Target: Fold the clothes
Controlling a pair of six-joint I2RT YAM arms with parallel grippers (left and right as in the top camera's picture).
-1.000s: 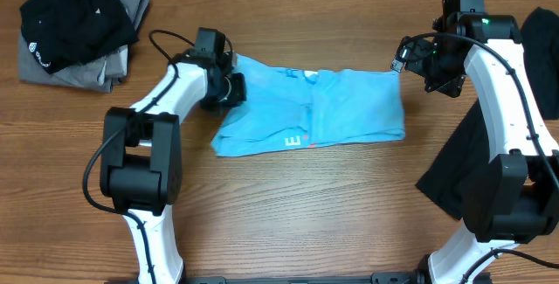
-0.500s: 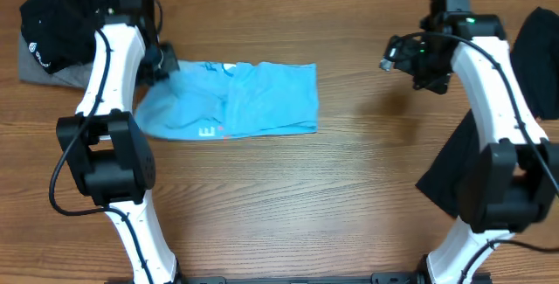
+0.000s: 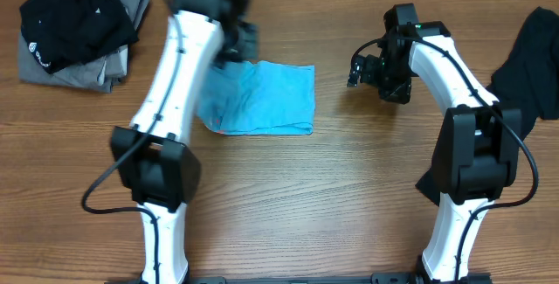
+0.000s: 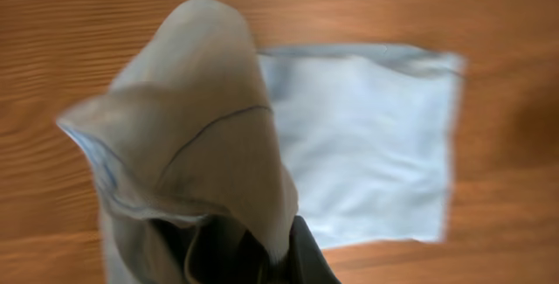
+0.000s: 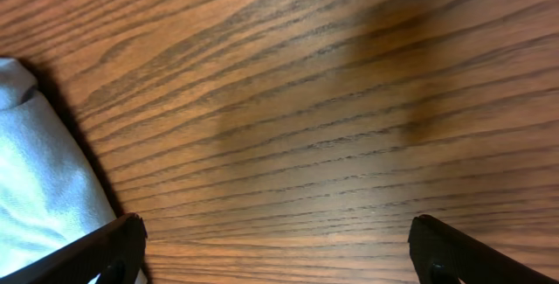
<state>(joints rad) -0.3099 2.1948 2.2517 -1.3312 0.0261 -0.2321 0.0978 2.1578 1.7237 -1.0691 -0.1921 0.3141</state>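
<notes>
The shirt's flat part (image 3: 295,90) (image 4: 376,140) is uncovered below my left gripper, to its right in the overhead view. I will move that way, lower the fold and let it go.
The sky-blue T-shirt (image 3: 262,99) lies on the table left of centre, its left part lifted. My left gripper (image 3: 234,39) is shut on that lifted blue fabric (image 4: 201,144), which hangs in front of the left wrist camera above the flat part (image 4: 367,135). My right gripper (image 3: 365,67) is open and empty above bare wood, right of the shirt; a shirt edge (image 5: 39,179) shows at the left of its wrist view. A black garment (image 3: 515,92) hangs at the right edge.
A pile of black and grey clothes (image 3: 79,26) sits at the back left corner. The wooden table (image 3: 349,197) is bare in front of the shirt and between the two arms.
My left gripper has moved right and up, lifting the shirt's left part. The shirt now looks narrower. My right gripper moved left.
</notes>
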